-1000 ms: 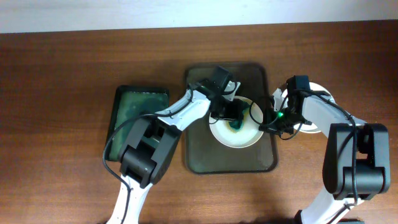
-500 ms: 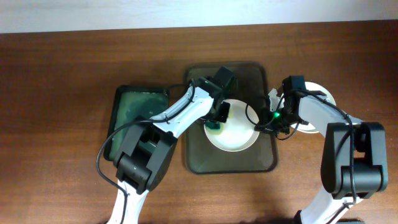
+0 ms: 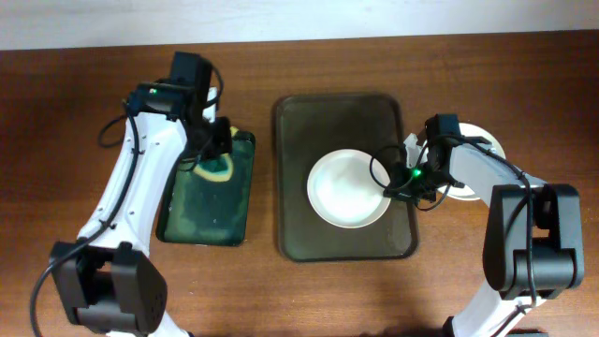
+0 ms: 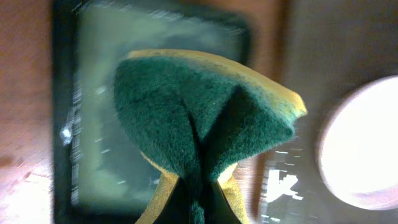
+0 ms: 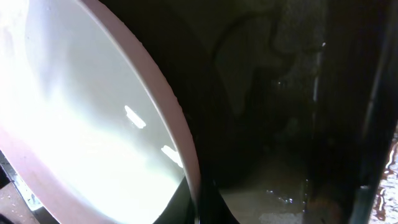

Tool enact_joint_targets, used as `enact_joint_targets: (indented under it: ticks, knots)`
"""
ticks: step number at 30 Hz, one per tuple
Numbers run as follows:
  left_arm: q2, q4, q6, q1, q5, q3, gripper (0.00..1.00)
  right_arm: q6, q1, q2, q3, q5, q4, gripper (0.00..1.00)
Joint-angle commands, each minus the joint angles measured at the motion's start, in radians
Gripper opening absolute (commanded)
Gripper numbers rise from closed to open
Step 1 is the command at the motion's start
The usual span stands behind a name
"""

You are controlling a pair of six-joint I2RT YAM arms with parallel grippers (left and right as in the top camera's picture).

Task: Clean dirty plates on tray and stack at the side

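Observation:
I see that the plate still lies flat on the large tray with its rim between my right gripper's fingers, so next my right gripper will lift it by its rim, turn it, lower it onto the large tray (image 3: 372, 229) and release it.
A clean white plate (image 3: 344, 188) lies flat on the large dark olive-brown tray (image 3: 304, 234); it also shows in the right wrist view (image 5: 81, 130) and at the right of the left wrist view (image 4: 367, 149). My right gripper (image 3: 404, 180) is shut on this plate's right rim (image 5: 189, 180). Another white plate (image 3: 483, 137) rests on the bare tabletop to the right, mostly hidden by the right arm. My left gripper (image 3: 217, 150) is shut on a yellow-and-green sponge (image 4: 199, 118), held over the small dark-green tray (image 3: 201, 211).
The small dark-green tray (image 4: 93, 112) holds wet greenish liquid. The large tray's dark surface (image 5: 280, 93) is wet around the plate. Bare reddish-brown tabletop (image 3: 84, 112) lies around both trays, and a pale wall edge runs along the back.
My left gripper has lifted the sponge off the plate and swung left over the small green tray. The right gripper still holds the rim.

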Motion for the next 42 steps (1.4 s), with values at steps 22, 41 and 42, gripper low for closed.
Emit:
enact_joint_targets:
  ticks: [22,41,42]
  knots:
    - [-0.494,0.166,0.085,0.056,-0.01,-0.249,0.99,0.129,0.386,-0.494,0.002,0.795,-0.048,0.04]
    - [-0.494,0.166,0.085,0.055,-0.01,-0.249,0.99,0.135,0.989,-0.502,0.002,1.802,-0.106,0.04]
    - [-0.494,0.166,0.085,0.055,-0.01,-0.249,0.99,0.135,0.989,-0.502,0.002,1.802,-0.106,0.04]
